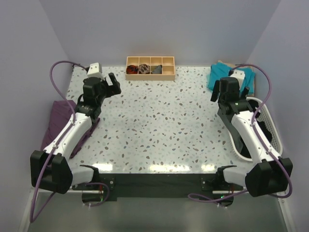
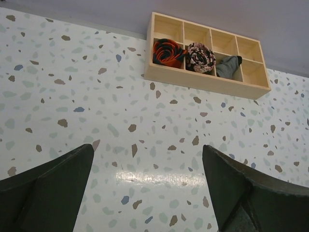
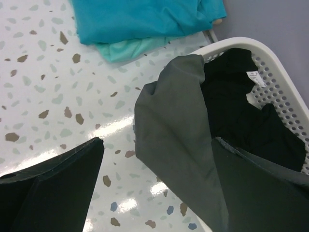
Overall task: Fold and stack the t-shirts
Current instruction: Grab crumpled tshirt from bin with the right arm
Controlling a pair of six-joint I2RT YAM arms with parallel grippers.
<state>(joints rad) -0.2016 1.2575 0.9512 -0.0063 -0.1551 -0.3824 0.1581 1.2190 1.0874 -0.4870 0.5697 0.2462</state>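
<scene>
My right gripper is going down next with open fingers onto the grey t-shirt's far part [image 3: 177, 118] at the basket's rim and will close there, because that cloth lies uncovered beside the black garment [image 3: 251, 121].
A charcoal grey t-shirt [image 3: 176, 125] hangs crumpled over the rim of a white mesh basket [image 3: 285, 65], with a black garment [image 3: 251, 121] inside the basket. A folded teal t-shirt [image 3: 145, 19] lies on the table beyond it, over a lighter teal layer [image 3: 128, 48]; the top view shows this teal t-shirt [image 1: 218, 76] at the back right. My right gripper [image 3: 158, 141] is open above the grey shirt's hanging edge, not touching it. My left gripper [image 2: 147, 147] is open over bare table at the back left, holding nothing.
A wooden compartment tray [image 2: 203, 83] with rolled cloth items stands at the back centre [image 1: 150, 75]. A purple cloth [image 1: 59, 115] lies along the table's left edge, under the left arm. The white basket [image 1: 273, 126] sits along the right edge, partly hidden by the right arm.
</scene>
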